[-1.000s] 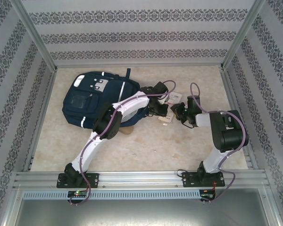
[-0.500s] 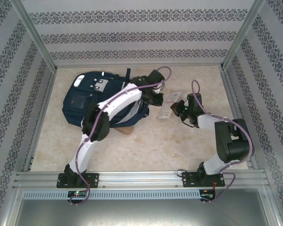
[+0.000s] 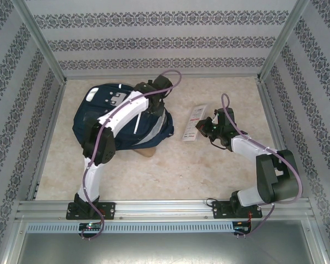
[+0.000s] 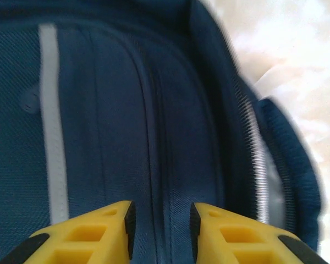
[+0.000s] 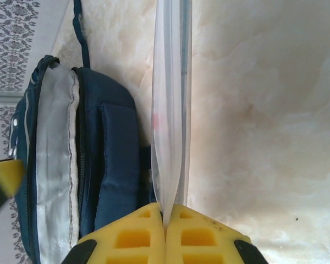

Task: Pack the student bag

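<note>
I should lower my left gripper onto the raised piped fold of navy fabric and close its fingers there, because that fold runs between the open fingers.
The student bag (image 3: 99, 118), navy with white stripes, lies on its side at the back left of the table. Its zip mouth gapes toward the right, showing a pale lining (image 5: 55, 165). My left gripper (image 3: 154, 88) hovers over the bag's upper right edge; its yellow jaws (image 4: 162, 220) stand apart above the navy fabric (image 4: 99, 137), with nothing between them. My right gripper (image 3: 201, 127) is shut on the near end of a long flat clear plastic packet (image 3: 191, 122). Seen from the right wrist, the packet (image 5: 170, 110) stands edge-on, just right of the bag (image 5: 115, 159).
A small tan object (image 3: 148, 153) pokes out from under the bag's near edge. Patterned walls and aluminium frame posts (image 3: 41, 49) enclose the table on three sides. A metal rail (image 3: 165, 209) runs along the near edge by the arm bases.
My left gripper has left the packet, swung back and left over the bag, and its jaws have opened. The right gripper has closed on the packet.
</note>
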`<control>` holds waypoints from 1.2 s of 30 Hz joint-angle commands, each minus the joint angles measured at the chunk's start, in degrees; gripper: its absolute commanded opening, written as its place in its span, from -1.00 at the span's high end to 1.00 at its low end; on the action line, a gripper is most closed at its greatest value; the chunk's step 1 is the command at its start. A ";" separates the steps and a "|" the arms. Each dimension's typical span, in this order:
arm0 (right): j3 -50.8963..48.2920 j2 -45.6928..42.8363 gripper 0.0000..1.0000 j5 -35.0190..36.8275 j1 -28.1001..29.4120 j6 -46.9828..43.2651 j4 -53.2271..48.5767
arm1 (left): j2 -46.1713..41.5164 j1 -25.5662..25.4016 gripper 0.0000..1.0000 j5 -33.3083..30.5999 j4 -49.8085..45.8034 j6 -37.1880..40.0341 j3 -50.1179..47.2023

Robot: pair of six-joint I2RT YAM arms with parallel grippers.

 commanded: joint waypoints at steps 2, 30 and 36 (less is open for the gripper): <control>1.66 -2.18 1.00 -0.77 0.96 -0.98 -0.39 | 1.86 -0.36 0.30 -2.91 -3.77 1.94 -1.47; 22.76 17.29 1.00 -3.67 19.49 13.05 17.16 | -21.30 10.29 1.00 10.61 2.80 -4.68 -2.28; 33.83 29.65 1.00 -0.09 25.99 16.89 17.45 | -23.79 12.90 1.00 16.42 5.72 -7.49 -5.47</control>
